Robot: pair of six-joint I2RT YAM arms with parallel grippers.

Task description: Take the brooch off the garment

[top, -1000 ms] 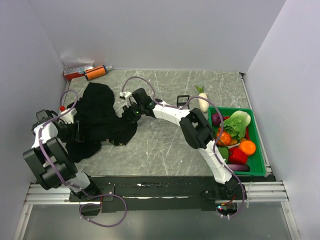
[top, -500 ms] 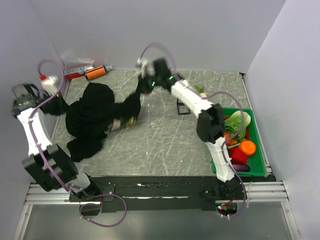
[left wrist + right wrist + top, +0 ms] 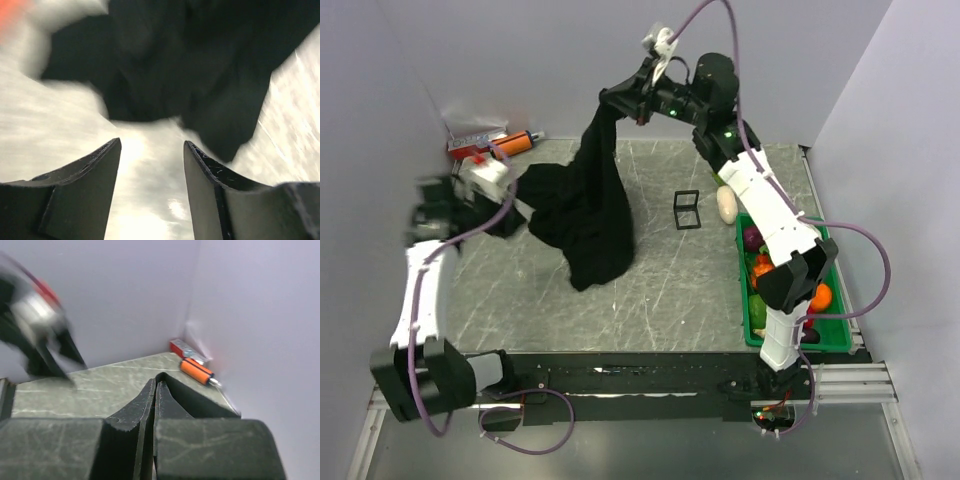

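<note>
My left gripper next reaches down across to the garment's loose edge, spread on the tabletop below it and to its right in the top view.
The garment [image 3: 592,205], a black T-shirt, hangs in a long bunched drape from my right gripper [image 3: 607,100], which is raised high over the back of the table. Its lower end reaches the tabletop. The print is folded out of sight. In the right wrist view that gripper [image 3: 156,389] is shut on a black fold of the garment [image 3: 200,401]. My left gripper [image 3: 512,218] hovers just left of the hanging cloth. Seen from the left wrist, this gripper [image 3: 151,146] is open and empty, with the garment [image 3: 200,75] ahead of it. The brooch is hidden.
A small black cube frame [image 3: 686,210] stands right of the cloth, with a white radish [image 3: 727,204] beyond it. A green tray [image 3: 842,300] of vegetables lines the right edge. An orange cylinder [image 3: 510,146] and a red-grey box [image 3: 470,142] lie in the back left corner.
My right arm has lifted the garment off the table into a hanging drape. My left arm rose and moved a short way beside the cloth, its gripper open now.
</note>
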